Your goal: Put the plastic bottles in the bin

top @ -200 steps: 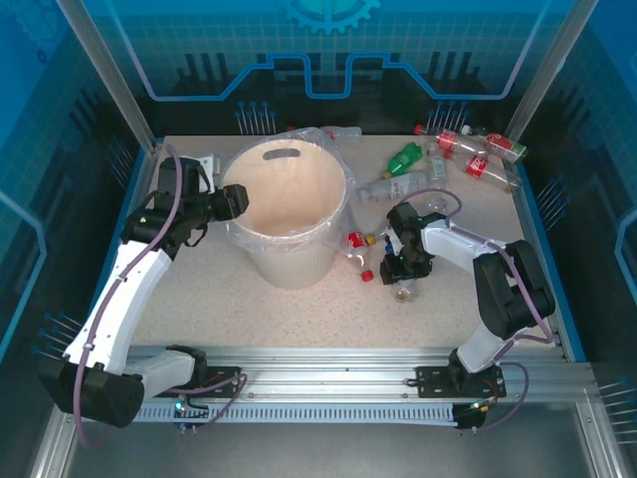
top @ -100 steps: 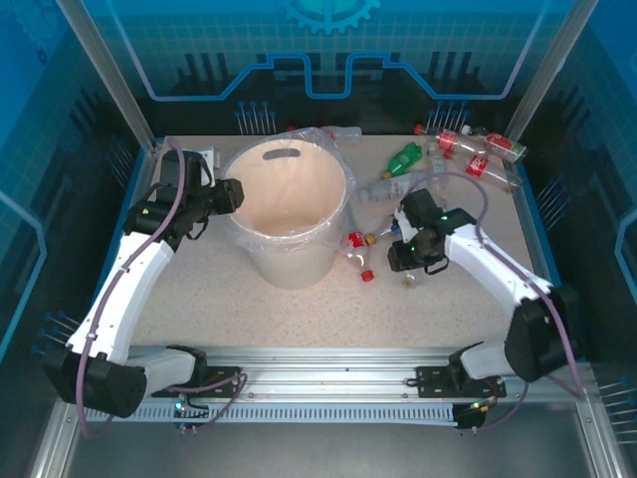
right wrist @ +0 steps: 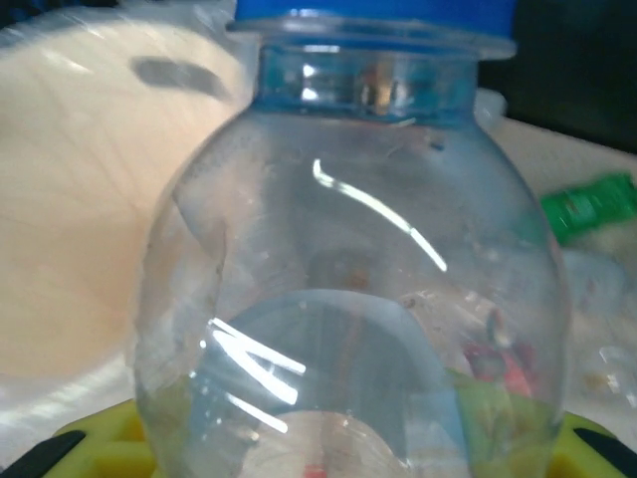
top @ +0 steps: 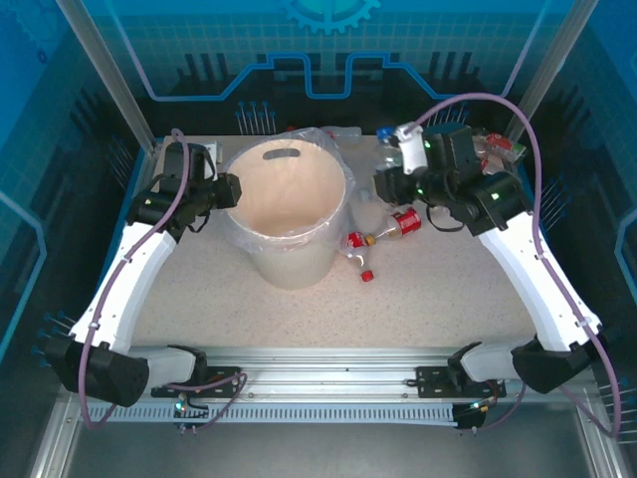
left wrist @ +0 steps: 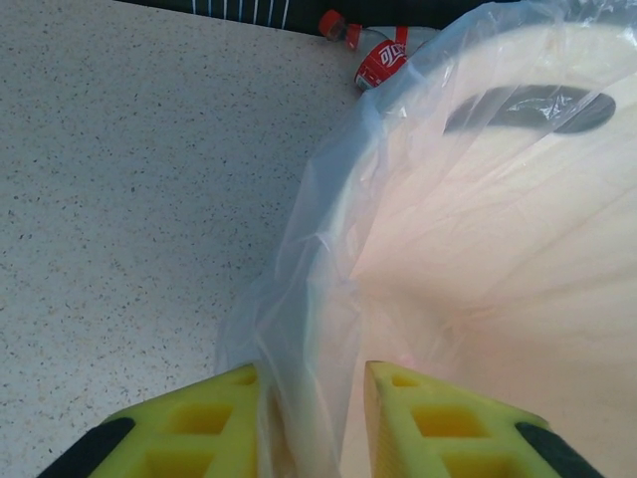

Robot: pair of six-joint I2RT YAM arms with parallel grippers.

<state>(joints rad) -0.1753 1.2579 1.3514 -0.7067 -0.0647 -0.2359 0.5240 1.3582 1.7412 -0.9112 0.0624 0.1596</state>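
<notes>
The right gripper swings over the bin's opening next, then lowers inside to release the clear bottle, since that opening lies beside and below it.
The bin is a cream-white bucket with a clear bag liner, standing left of centre. My left gripper stands at its left rim. In the left wrist view its yellow fingers straddle the lined rim, one outside and one inside, pressed on the bag. My right gripper hangs raised just right of the bin, shut on a clear plastic bottle with a blue cap. A red-labelled bottle lies on the table below it.
A small bottle with a red cap lies right of the bin. More red-labelled bottles lie at the far right, another behind the bin. A green bottle lies beyond the held one.
My right arm has lifted off the table and swung up and back toward the bin's right side with the bottle. The left gripper's jaws have narrowed on the bin's rim.
</notes>
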